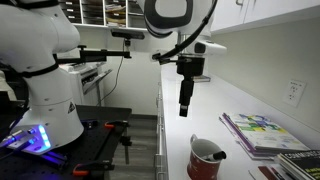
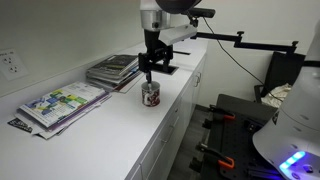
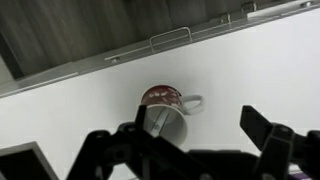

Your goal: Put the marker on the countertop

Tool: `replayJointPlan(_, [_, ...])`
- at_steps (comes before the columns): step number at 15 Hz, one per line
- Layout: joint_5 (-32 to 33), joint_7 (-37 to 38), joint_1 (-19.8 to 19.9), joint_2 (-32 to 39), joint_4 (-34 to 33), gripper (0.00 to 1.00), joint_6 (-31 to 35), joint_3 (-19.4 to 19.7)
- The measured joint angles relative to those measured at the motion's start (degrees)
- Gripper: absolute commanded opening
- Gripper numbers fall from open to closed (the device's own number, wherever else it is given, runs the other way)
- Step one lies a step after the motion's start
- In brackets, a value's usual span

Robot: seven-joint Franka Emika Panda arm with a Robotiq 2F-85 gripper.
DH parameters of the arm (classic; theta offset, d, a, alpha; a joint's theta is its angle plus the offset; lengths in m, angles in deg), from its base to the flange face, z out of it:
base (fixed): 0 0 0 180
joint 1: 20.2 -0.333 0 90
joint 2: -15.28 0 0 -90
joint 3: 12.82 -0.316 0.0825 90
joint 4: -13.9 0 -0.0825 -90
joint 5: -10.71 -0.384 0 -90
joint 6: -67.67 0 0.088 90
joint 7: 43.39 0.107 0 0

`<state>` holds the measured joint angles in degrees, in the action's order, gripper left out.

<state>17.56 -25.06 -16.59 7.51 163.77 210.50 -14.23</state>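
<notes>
I should turn my gripper next while it moves toward the mug, and then bring my gripper down to the marker's upper end (image 1: 219,156) (image 3: 155,129).
The red mug (image 1: 205,157) with a white inside stands on the white countertop (image 1: 200,122) and shows in both exterior views (image 2: 151,95). In the wrist view the mug (image 3: 165,100) lies below me with a slim stick, the marker (image 3: 160,119), leaning inside it. My gripper (image 3: 200,130) is open and empty, with its fingers spread. It hangs a little above the mug (image 2: 147,72), and its left finger overlaps the mug's rim in the wrist view. The gripper also shows in an exterior view (image 1: 185,100).
Colourful books and magazines (image 2: 112,70) (image 2: 60,103) lie along the wall side of the countertop (image 2: 100,135), and also show in an exterior view (image 1: 258,133). The counter's front edge, with a drawer handle (image 3: 170,37), runs beside the mug. A wall socket (image 1: 294,92) is behind.
</notes>
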Motion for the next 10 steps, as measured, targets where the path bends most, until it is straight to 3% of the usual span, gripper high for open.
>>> replayJointPlan(5, [-0.65, 9.28, 1.82, 3.70, -0.35, 0.96, 5.30, 1.56])
replayJointPlan(7, [-1.70, 12.84, 2.48, 6.98, -1.42, 0.74, 8.45, 2.70])
replayJointPlan(10, [-2.00, 17.81, 2.48, 12.45, -4.47, 0.53, 11.50, 4.18])
